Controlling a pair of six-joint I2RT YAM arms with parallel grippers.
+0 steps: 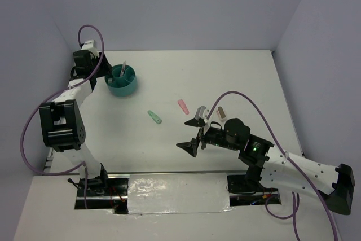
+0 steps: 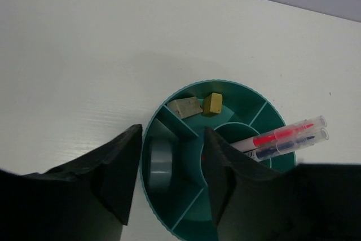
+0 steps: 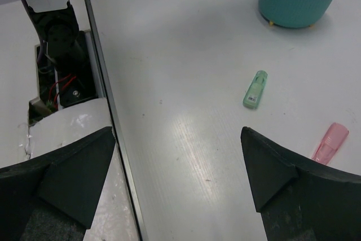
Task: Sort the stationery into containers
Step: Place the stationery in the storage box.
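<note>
I will move my right gripper to the left in the top view and down over the highlighter's near end, because the mint-green highlighter is outside the organizer.
The round teal organizer stands at the far left. In the left wrist view it holds two pens in the centre cup, a tape ring, a beige block and a yellow-brown block. My left gripper is open and empty, its jaws straddling the tape ring's compartment from above; it also shows in the top view. A mint-green capped highlighter, a pink capped highlighter and a brown block lie mid-table. My right gripper is open and empty above bare table, near those.
The table's near edge with a metal rail and the left arm's base lies left in the right wrist view. A small white-grey camera sits on my right gripper. Grey walls enclose the table.
</note>
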